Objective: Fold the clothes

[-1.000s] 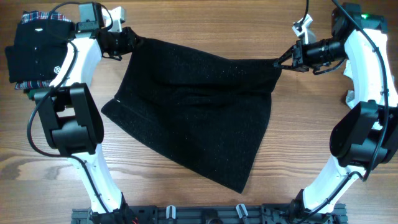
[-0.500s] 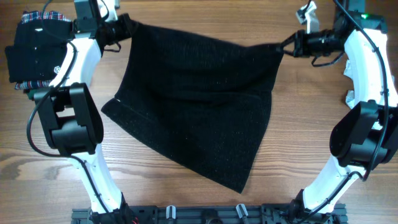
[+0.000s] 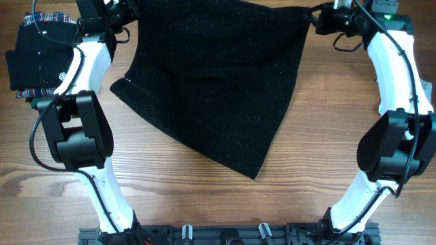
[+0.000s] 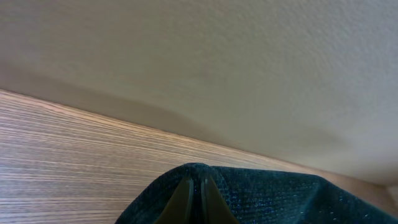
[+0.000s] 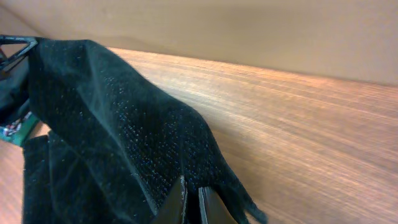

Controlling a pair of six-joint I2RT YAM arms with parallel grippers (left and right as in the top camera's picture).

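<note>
The garment's trailing lower corner [image 3: 255, 169] is below my right gripper, toward my base. I need to move my right gripper back and down toward that corner next and let go of the garment.
A black knit garment [image 3: 211, 75] hangs stretched between my two grippers at the far edge of the table, its lower corner trailing on the wood toward the front. My left gripper [image 3: 128, 8] is shut on its far left corner. In the left wrist view the jaws [image 4: 194, 186] pinch the black fabric [image 4: 280, 199]. My right gripper [image 3: 315, 15] is shut on its far right corner. In the right wrist view the jaws [image 5: 191, 198] clamp the black cloth [image 5: 106, 124].
A pile of folded clothes [image 3: 37, 54], a dark garment over a plaid one, lies at the far left of the wooden table [image 3: 327, 136]. A wall [image 4: 217, 56] rises just behind the table's far edge.
Both grippers have moved toward the far edge of the table, lifting and dragging the black garment with them. Its lower corner has slid away from the front.
</note>
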